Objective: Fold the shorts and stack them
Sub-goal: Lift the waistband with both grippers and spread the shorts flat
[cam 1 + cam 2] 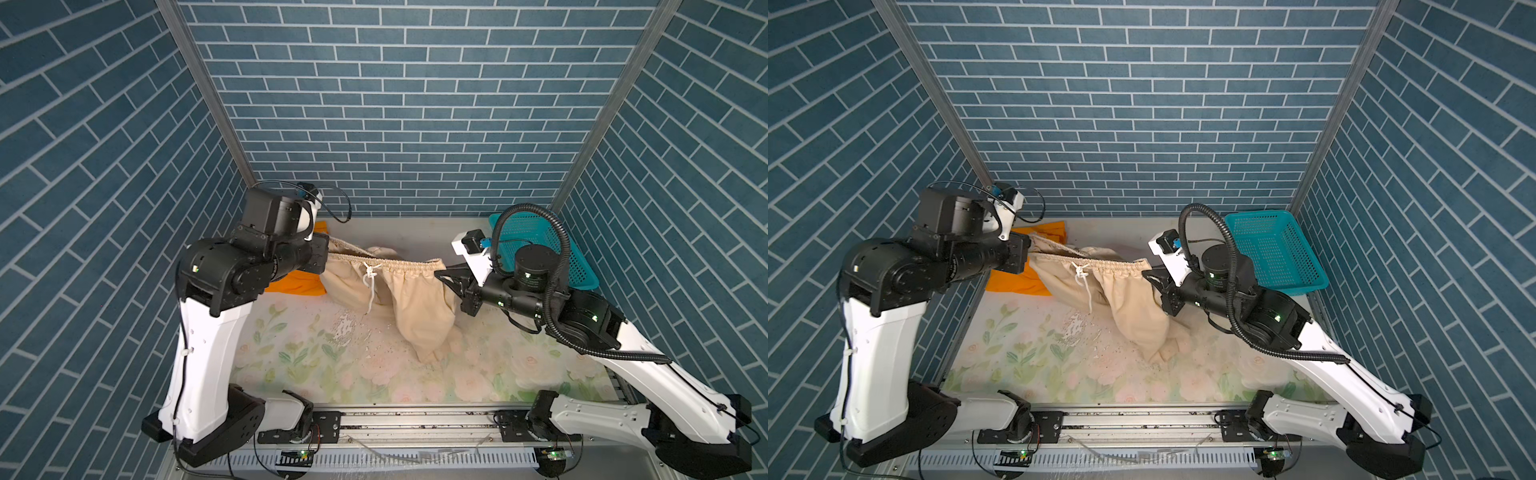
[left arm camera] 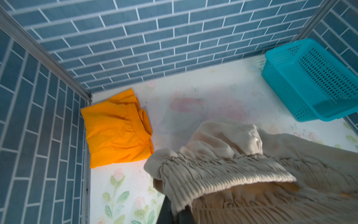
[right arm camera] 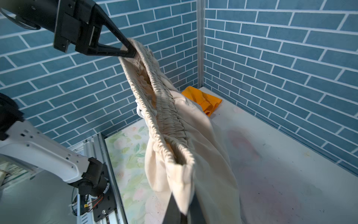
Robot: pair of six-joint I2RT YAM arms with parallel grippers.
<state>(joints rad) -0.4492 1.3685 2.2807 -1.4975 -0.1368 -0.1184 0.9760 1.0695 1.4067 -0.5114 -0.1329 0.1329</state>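
Note:
My left gripper should carry the end of the waistband outward, lower it and let go, because the bare tabletop beside the orange shorts is below the gripper and farther outward.
The beige shorts (image 1: pixel 415 299) (image 1: pixel 1129 299) hang in the air, their gathered waistband stretched taut between my two grippers, legs drooping onto the floral table. My left gripper (image 1: pixel 330 241) (image 2: pixel 178 211) is shut on the waistband's left end; in the right wrist view its black tips (image 3: pixel 131 52) pinch the cloth. My right gripper (image 1: pixel 438 274) (image 3: pixel 184 209) is shut on the right end. A white drawstring (image 1: pixel 370 282) dangles from the middle. The orange shorts (image 1: pixel 299 286) (image 2: pixel 116 130) lie folded flat in the back left corner, partly hidden behind my left arm in both top views.
A teal perforated basket (image 1: pixel 536 232) (image 2: pixel 310 77) sits tilted against the wall at the back right, close behind my right wrist. The floral table cover (image 1: pixel 332 365) shows bare in front of the hanging shorts. Brick-pattern walls close in the back and both sides.

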